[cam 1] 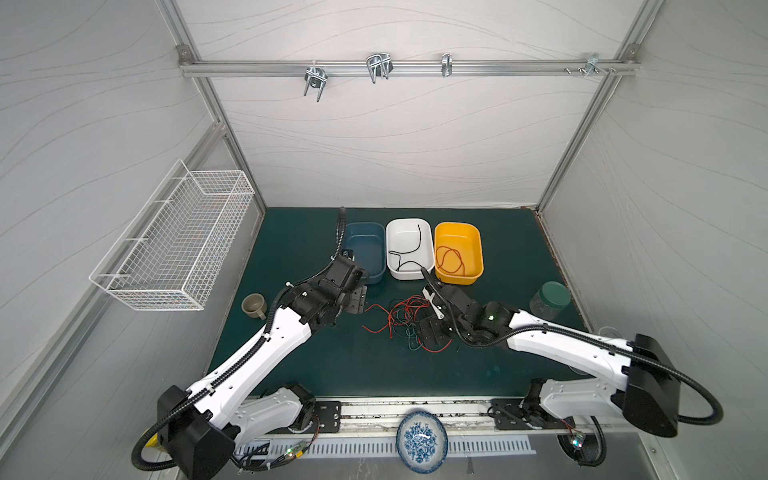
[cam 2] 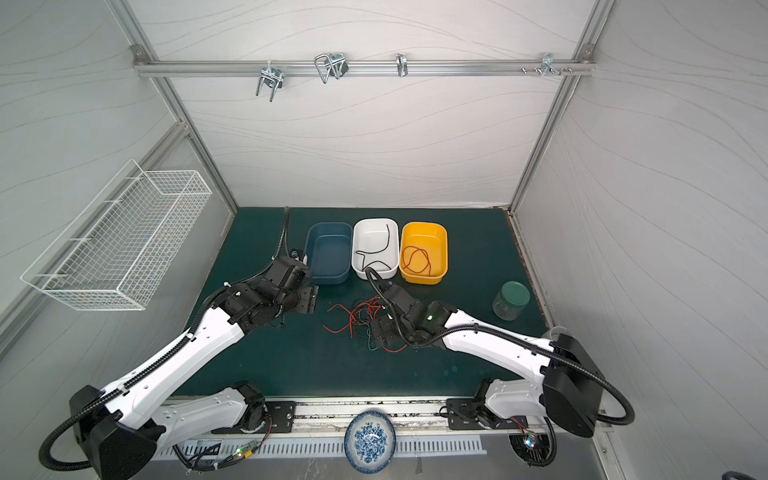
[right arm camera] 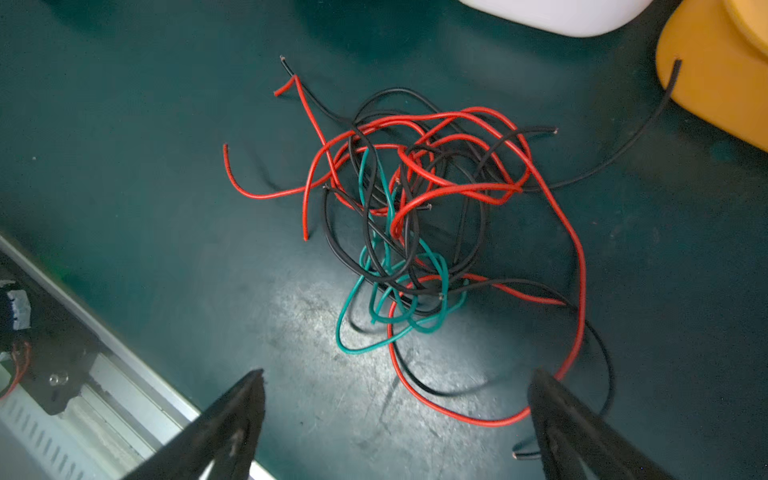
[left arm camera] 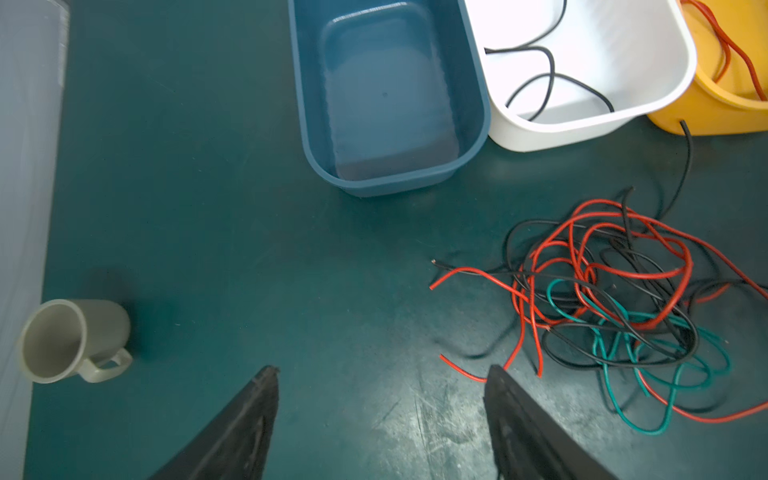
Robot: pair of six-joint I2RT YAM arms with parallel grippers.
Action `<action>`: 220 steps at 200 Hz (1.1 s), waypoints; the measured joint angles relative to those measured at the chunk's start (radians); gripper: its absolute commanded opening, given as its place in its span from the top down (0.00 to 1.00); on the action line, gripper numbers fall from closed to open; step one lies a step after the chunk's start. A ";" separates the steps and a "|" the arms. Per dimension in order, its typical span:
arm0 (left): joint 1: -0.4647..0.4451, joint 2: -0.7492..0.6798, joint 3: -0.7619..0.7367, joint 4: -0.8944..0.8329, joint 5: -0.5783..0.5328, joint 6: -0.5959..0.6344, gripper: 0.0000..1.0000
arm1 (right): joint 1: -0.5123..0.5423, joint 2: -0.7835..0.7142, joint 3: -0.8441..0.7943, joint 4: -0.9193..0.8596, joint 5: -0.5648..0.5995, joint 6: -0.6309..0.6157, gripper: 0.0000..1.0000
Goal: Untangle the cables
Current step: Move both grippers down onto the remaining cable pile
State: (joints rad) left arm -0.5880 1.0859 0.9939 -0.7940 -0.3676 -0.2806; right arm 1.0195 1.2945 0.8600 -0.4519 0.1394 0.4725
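My right gripper moves outward and down onto the bend next and closes on the red cable, because a red bend (right arm camera: 398,220) lies over the black cable pieces mid-tangle.
A tangle of red, black and teal-green cables (cam 1: 399,320) (cam 2: 358,316) lies on the green mat in front of the tubs. My right gripper (right arm camera: 399,372) (cam 1: 432,318) hangs open just over the tangle's right side. A red loop (right arm camera: 457,413) lies on the mat between its fingers. My left gripper (left arm camera: 382,370) (cam 1: 358,300) is open over bare mat, left of the tangle (left arm camera: 602,299). One black cable (cam 1: 419,239) lies in the white tub (cam 1: 409,222). A red cable (cam 1: 451,259) is coiled in the yellow tub (cam 1: 457,226). The blue tub (cam 1: 363,249) holds nothing.
A grey mug (cam 1: 254,306) stands on the mat at the left and a green-lidded jar (cam 1: 548,299) at the right. A white wire basket (cam 1: 178,241) hangs on the left wall. A blue-patterned plate (cam 1: 422,440) sits at the front edge.
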 measured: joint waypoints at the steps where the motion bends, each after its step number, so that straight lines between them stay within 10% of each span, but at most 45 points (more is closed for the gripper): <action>1: 0.000 0.000 0.000 0.000 -0.001 0.000 0.21 | 0.000 0.004 0.003 0.001 -0.002 0.003 0.13; 27: -0.007 -0.002 0.000 0.000 -0.043 0.000 0.21 | -0.020 0.096 0.060 0.050 -0.040 0.006 0.37; 220: -0.080 0.059 0.000 -0.002 -0.052 0.011 0.24 | -0.134 0.264 0.067 0.174 -0.174 0.017 0.87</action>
State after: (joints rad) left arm -0.6682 1.1446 0.9939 -0.7959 -0.4194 -0.2691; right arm 0.8860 1.5585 0.9268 -0.2775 -0.0349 0.4892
